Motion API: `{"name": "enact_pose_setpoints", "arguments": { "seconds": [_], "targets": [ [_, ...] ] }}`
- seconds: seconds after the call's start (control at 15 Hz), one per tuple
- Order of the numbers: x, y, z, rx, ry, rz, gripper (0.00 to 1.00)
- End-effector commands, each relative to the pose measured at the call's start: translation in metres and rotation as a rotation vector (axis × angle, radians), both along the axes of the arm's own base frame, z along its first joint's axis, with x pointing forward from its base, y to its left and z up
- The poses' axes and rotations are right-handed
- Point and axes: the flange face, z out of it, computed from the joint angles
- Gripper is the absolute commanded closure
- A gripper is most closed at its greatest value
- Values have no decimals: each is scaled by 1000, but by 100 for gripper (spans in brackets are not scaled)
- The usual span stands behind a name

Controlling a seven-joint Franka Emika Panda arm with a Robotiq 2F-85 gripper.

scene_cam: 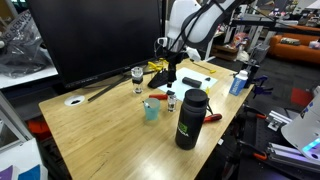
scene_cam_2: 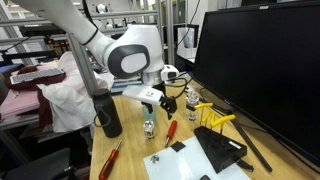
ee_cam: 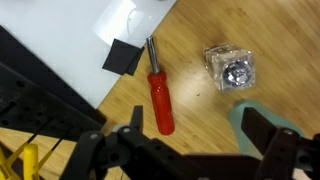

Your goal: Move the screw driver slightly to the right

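My gripper will next move down and to the left in the wrist view until its fingers are on both sides of the red handle (ee_cam: 162, 108), because the handle is below and off-center that way.
The screw driver (ee_cam: 160, 100) (scene_cam_2: 171, 131) has a red handle and a thin silver shaft and lies flat on the wooden table, shaft end by a small black square (ee_cam: 123, 57). In both exterior views it lies near the gripper. My gripper (ee_cam: 195, 135) is open and empty and hovers above the table. The handle lies just inside the left finger and the teal cup (ee_cam: 255, 125) sits by the right finger. The gripper also shows in both exterior views (scene_cam_2: 165, 103) (scene_cam: 168, 70).
A small clear glass jar (ee_cam: 232, 70) stands beside the screw driver. A tall black bottle (scene_cam: 190, 118) and a second red item (scene_cam: 213, 118) sit near the table's front edge. A yellow-and-black tool (scene_cam_2: 215, 122) lies before the big monitor (scene_cam_2: 260, 60). A white sheet (ee_cam: 120, 25) lies close by.
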Motion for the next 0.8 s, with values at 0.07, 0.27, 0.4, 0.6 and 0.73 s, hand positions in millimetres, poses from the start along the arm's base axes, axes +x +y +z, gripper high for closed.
{"name": "enact_pose_setpoints", "arguments": {
  "seconds": [0.07,0.27,0.4,0.6,0.73],
  "targets": [
    [28,0,-40,-13,16,47,0],
    [44,8,-61,-24,21,82,0],
    [52,10,-75,-35,36,103,0],
    [63,9,-96,-60,46,124,0],
    [68,6,-107,-68,54,132,0]
  ]
}}
